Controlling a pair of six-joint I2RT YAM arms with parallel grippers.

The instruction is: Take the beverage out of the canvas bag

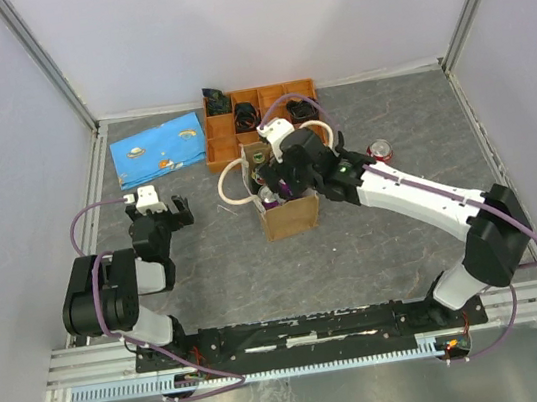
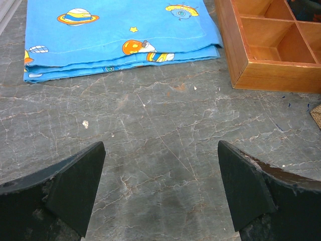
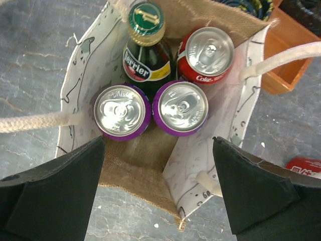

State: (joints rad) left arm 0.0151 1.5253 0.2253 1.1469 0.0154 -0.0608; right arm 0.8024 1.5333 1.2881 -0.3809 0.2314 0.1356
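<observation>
The other purple-rimmed can crowds the side of the purple-rimmed can [image 1: 287, 188] [image 3: 182, 106] beside the Coke. My right gripper will next turn and lower into the open bag over the crowded can.
The tan canvas bag [image 1: 291, 216] stands upright mid-table with cream rope handles [image 1: 229, 189]. In the right wrist view its mouth [image 3: 140, 165] is open below me. Inside stand two purple-rimmed cans [image 3: 122, 111] [image 3: 180, 108], a red Coke can [image 3: 206, 54] and a green Perrier bottle [image 3: 144, 50]. My right gripper [image 3: 158, 193] hangs open just above the bag's near rim, holding nothing; from above it is over the bag [image 1: 290, 172]. My left gripper [image 2: 160, 193] [image 1: 156, 210] is open and empty over bare table, left of the bag.
An orange-brown compartment tray [image 1: 266, 115] sits behind the bag, also in the left wrist view [image 2: 271, 45]. A flat blue patterned pouch [image 1: 160, 148] lies back left [image 2: 120, 35]. A red can [image 1: 380, 152] stands upright on the table right of the bag [image 3: 303, 165].
</observation>
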